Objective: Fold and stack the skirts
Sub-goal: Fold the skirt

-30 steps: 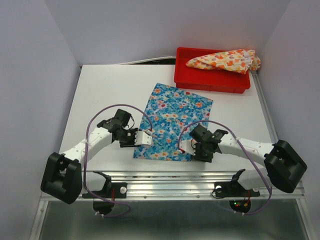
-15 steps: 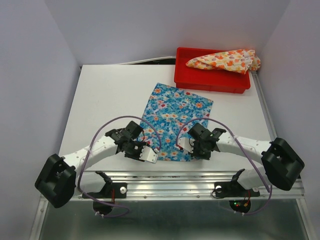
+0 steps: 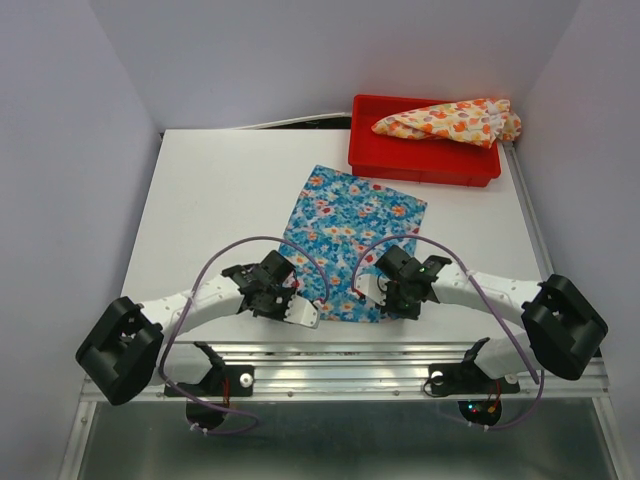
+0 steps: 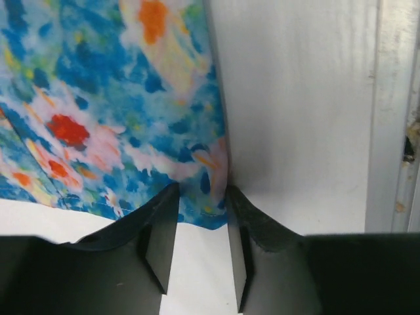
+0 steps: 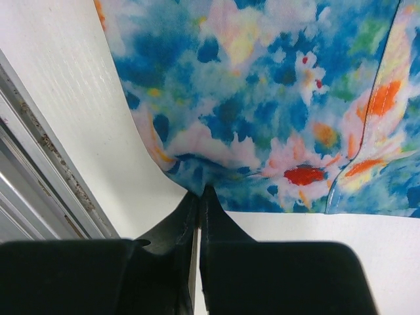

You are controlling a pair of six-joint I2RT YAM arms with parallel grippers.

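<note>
The unfolded cloth's pinched corner rises with my right gripper next, moves outward and lowers for release on the skirt's far corner on its side (image 3: pixel 420 206).
The blue floral skirt (image 3: pixel 350 235) lies flat in the middle of the white table. My left gripper (image 4: pixel 201 197) stands open at its near-left corner (image 3: pixel 303 312), one finger on each side of the cloth's corner tip, which lies between them on the table. My right gripper (image 5: pixel 199 191) is shut on the skirt's near-right corner (image 3: pixel 368 290), and the blue cloth (image 5: pixel 262 85) bunches up slightly at the pinch. The cream-yellow skirt (image 3: pixel 450 120) with orange flowers lies crumpled in the red tray (image 3: pixel 420 170) at the back right.
A metal rail (image 3: pixel 350 355) runs along the table's near edge, just in front of both grippers; it shows as the rail (image 4: pixel 394 131) in the left wrist view and the rail (image 5: pixel 33 144) in the right. Grey walls enclose the table's sides and back.
My left gripper moved from the skirt's left side down to its near-left corner. My right gripper closed on the near-right corner.
</note>
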